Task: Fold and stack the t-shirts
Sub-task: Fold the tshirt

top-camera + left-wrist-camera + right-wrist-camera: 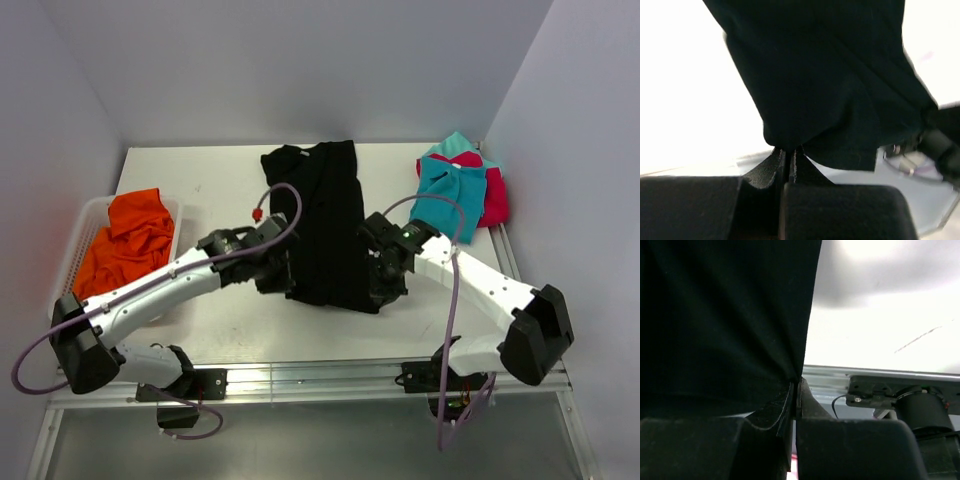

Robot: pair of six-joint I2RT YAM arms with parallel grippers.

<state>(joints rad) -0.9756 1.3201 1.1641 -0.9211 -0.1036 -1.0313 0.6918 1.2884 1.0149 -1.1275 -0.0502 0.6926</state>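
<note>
The t-shirt's near corner will go outward over the t-shirt toward its far end (285, 163) in my left gripper.
A large black t-shirt (325, 215) lies lengthwise down the middle of the table, folded into a long strip. My left gripper (280, 272) is shut on its near left corner, and the cloth (830, 85) rises from the pinched fingertips (780, 157). My right gripper (383, 290) is shut on the near right corner, with black fabric (725, 320) hanging from its tips (804, 390). An orange t-shirt (128, 240) lies crumpled in a basket at the left. A teal t-shirt (450, 190) rests on a pink-red one (494, 195) at the back right.
The white basket (78, 235) stands at the table's left edge. A metal rail (320, 378) runs along the near edge, between the two arm bases. Cables loop over both arms. Grey walls close in the back and both sides.
</note>
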